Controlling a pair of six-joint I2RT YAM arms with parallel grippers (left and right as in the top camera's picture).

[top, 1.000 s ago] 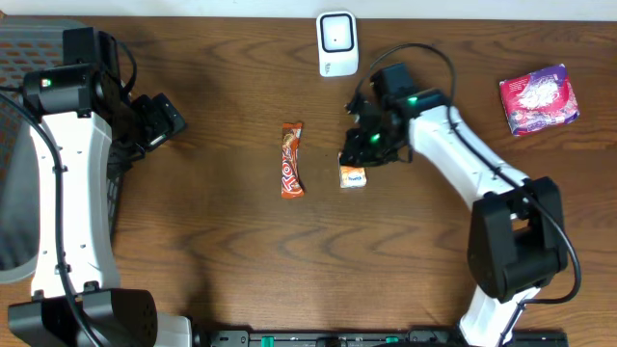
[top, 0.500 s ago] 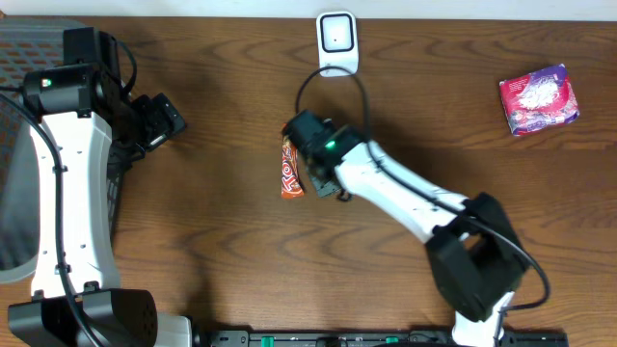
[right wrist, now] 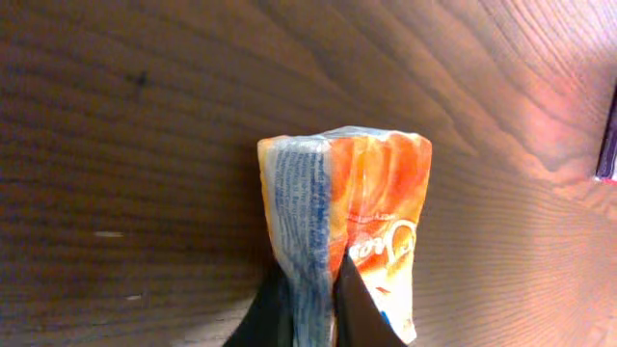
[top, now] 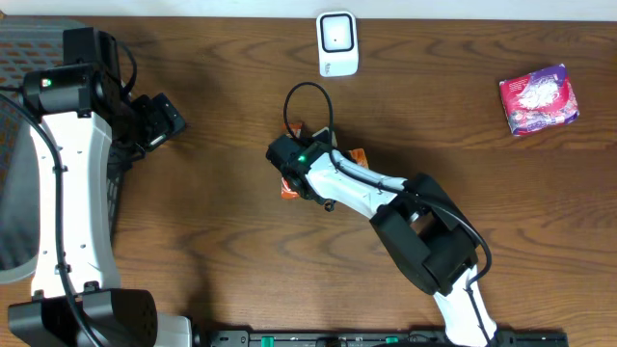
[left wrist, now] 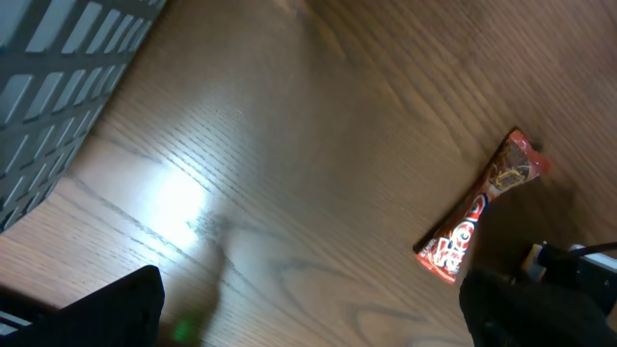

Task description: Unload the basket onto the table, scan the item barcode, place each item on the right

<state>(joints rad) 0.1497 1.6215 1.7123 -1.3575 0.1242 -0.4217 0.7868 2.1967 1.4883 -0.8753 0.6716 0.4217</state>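
The packet (top: 357,154) will go to the right in the overhead view with my right gripper, which will release it on open wood, because the red candy bar is under my wrist.
My right gripper (right wrist: 308,281) is shut on a small orange and white snack packet (right wrist: 337,222), pinching its lower edge so the packet stands up from the table. From overhead the right wrist (top: 297,164) sits over a red candy bar (top: 290,190), and an orange corner of the packet (top: 357,154) pokes out beside the arm. No barcode can be made out on the packet. The white scanner (top: 337,43) stands at the table's back edge. At the far left my left gripper (top: 159,118) hangs open and empty, its black fingers (left wrist: 106,308) spread wide above bare wood.
The red candy bar (left wrist: 477,222) lies diagonally on the wood in the left wrist view. A purple snack bag (top: 538,98) rests at the back right. A grey slatted surface (top: 19,58) borders the table's left side.
The right arm has swung left, from beside the small packet to over the candy bar. Its jaws have closed on the packet. The left arm has stayed still.
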